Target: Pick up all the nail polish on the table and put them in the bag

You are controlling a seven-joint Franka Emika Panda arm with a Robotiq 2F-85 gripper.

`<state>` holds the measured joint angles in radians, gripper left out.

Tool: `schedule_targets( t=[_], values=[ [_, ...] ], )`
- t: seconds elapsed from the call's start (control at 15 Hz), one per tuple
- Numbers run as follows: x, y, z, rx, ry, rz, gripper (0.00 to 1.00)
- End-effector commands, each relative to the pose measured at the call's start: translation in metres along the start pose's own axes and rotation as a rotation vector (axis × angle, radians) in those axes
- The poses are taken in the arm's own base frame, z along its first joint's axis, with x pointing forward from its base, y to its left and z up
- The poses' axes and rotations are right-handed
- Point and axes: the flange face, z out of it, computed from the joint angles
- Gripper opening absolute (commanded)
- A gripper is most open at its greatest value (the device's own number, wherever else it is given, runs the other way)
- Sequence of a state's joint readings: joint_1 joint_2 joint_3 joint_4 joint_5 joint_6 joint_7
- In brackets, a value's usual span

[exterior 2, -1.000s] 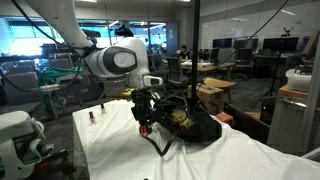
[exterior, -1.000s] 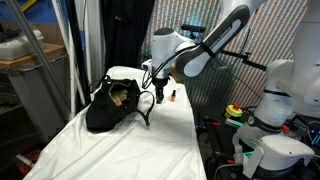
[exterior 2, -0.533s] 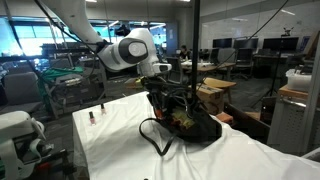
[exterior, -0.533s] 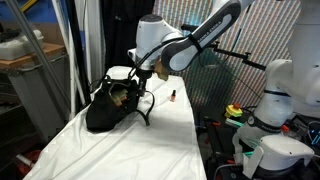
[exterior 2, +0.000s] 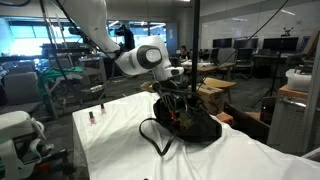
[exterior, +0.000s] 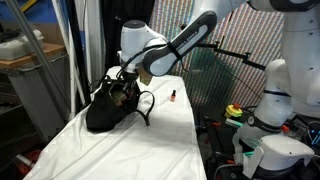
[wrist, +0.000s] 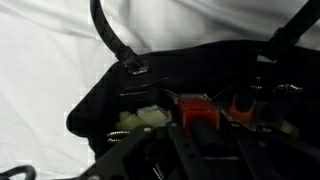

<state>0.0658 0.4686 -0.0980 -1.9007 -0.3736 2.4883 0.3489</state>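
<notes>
The gripper moves the orange-red bottle down and away from my base next, deeper into the black bag's opening (exterior: 120, 95).
The black bag (exterior: 103, 110) (exterior 2: 195, 124) lies slumped on the white-clothed table (exterior: 120, 150) (exterior 2: 120, 150). My gripper (exterior: 125, 88) (exterior 2: 170, 100) hangs right over its opening. In the wrist view the gripper (wrist: 200, 128) is shut on an orange-red nail polish bottle (wrist: 196, 110), held just above the bag's (wrist: 110, 95) yellowish-green inside. A second red bottle (wrist: 242, 103) shows to its right inside the opening. Two more nail polish bottles (exterior 2: 90, 116) (exterior 2: 101, 107) stand on the cloth away from the bag; one of them (exterior: 171, 96) shows near the table's far edge.
The bag's thin strap handles (wrist: 115, 45) (exterior 2: 155, 135) loop out over the cloth. My white base (exterior: 275, 100) and cluttered equipment stand beside the table. A dark curtain (exterior: 110, 35) hangs behind the bag.
The arm has swung the shut gripper with its bottle away from the open cloth beside the bag and over the bag's opening. The bottles on the table have not moved.
</notes>
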Motion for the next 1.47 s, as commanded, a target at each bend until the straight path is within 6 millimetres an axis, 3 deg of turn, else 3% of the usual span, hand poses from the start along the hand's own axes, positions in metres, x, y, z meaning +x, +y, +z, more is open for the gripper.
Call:
schedule_targets(
  t=[0.0, 0.47, 0.87, 0.93, 1.07, 1.33, 1.4],
  values=[
    [0.026, -0.009, 0.012, -0.01, 0.028, 0.078, 0.15],
    [0.047, -0.02, 0.028, -0.033, 0.073, 0.214, 0.15],
    [0.054, -0.019, 0.032, -0.06, 0.09, 0.281, 0.18],
    [0.052, -0.018, 0.032, -0.068, 0.086, 0.28, 0.65],
    [0.048, -0.017, 0.03, -0.074, 0.064, 0.266, 0.71],
    [0.03, -0.01, 0.012, -0.054, 0.05, 0.233, 0.98],
    [0.023, -0.007, 0.006, -0.046, 0.045, 0.224, 1.0]
  ],
)
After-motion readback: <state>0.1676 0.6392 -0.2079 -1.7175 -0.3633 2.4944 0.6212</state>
